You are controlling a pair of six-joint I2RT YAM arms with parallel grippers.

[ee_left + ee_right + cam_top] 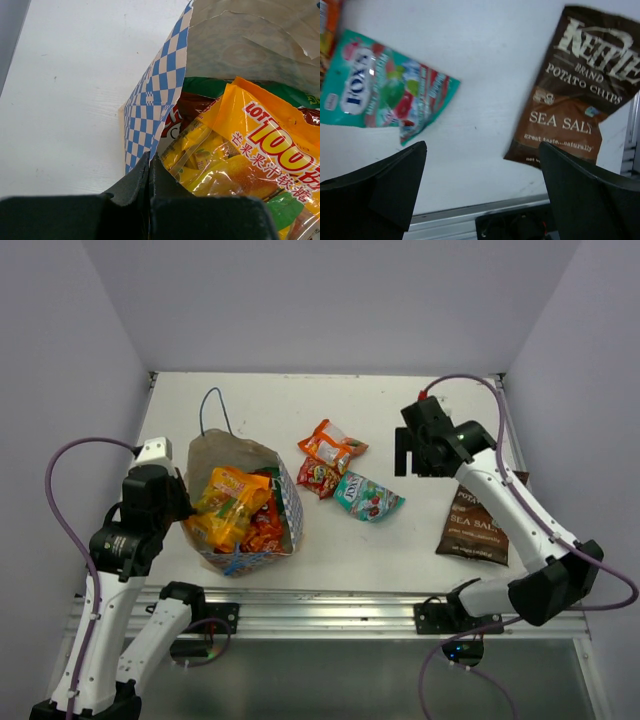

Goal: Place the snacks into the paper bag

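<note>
My right gripper should go down and back next, to the brown chip bag's near corner [446, 545] [517, 151] on the teal packet's side.
The white paper bag [217, 451] with a blue check pattern stands open at the left, holding several snacks with a yellow-orange packet [232, 496] on top. My left gripper [186, 506] is shut on the bag's left rim; the left wrist view shows the checked paper edge [150, 100] pinched between the jaws of that gripper [150, 158], beside the yellow packet [250, 145]. On the table lie an orange packet [332, 445], a red packet [318, 477], a teal packet [367, 496] and a brown chip bag [478, 520]. My right gripper [412, 454] is open and empty above the table, between the teal packet [380, 90] and the brown bag [580, 85].
The bag's blue string handle [213, 410] rises in a loop from its top. A metal rail [330, 602] runs along the table's near edge. Walls close the left, back and right sides. The brown bag lies by the right edge.
</note>
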